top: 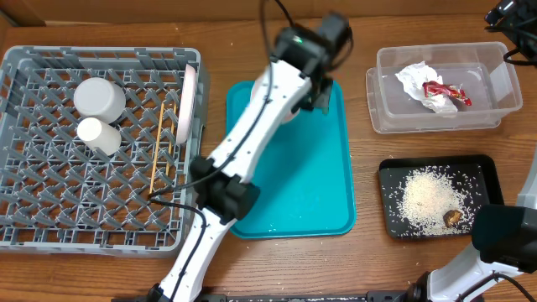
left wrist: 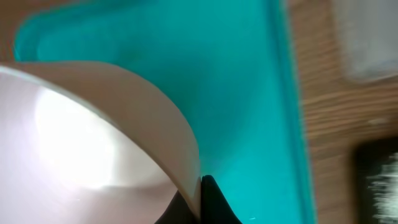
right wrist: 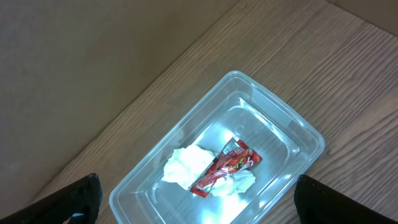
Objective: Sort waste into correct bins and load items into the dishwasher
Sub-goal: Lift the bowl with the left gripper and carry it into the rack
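Note:
The rack wires beside the white cup are empty, so my left gripper needs to swing to the left in the overhead view next, tilt the bowl onto them and let go.
My left gripper is shut on the rim of a small white bowl, held over the far end of the teal tray. In the overhead view this gripper sits at the tray's top edge. My right gripper is open and empty above the clear tub, which holds the crumpled napkin and the red wrapper. The grey dish rack holds a white cup, a small white bowl, chopsticks and a plate on edge.
The black tray at the front right holds rice grains and a brown scrap. The clear tub stands behind it. The left arm stretches diagonally across the teal tray.

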